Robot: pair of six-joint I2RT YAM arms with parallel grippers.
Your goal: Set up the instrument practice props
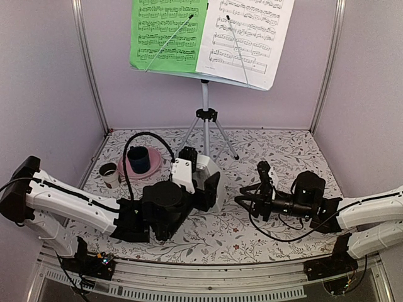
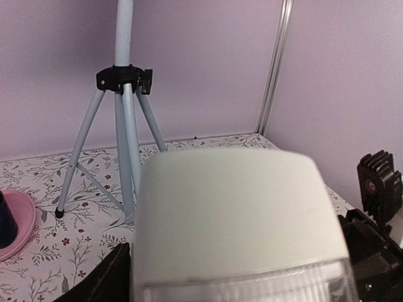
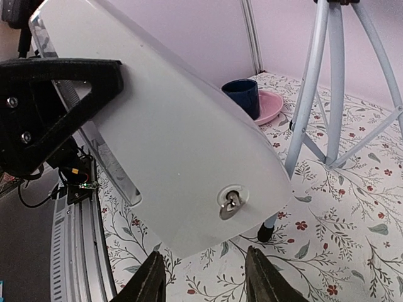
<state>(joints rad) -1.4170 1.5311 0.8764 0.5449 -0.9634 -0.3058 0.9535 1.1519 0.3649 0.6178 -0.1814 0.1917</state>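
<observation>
I will next lower my left gripper toward the right in the top view and set the tilted metronome upright. Then I will release it on the bare floral patch clear of the stand's legs.
The pale grey tripod music stand stands at the back, with a green sheet and a white sheet of music on its desk. My left gripper is shut on the small white pyramid metronome, holding it tilted above the floral table. The metronome fills the lower left wrist view. In the right wrist view its flat side shows a metal winding key. My right gripper sits just right of the metronome with its jaws apart and nothing between them.
A dark blue cup stands on a pink plate at the left, with a small white cup beside it. The stand's legs reach the table close behind the metronome. Purple walls close in the back and both sides.
</observation>
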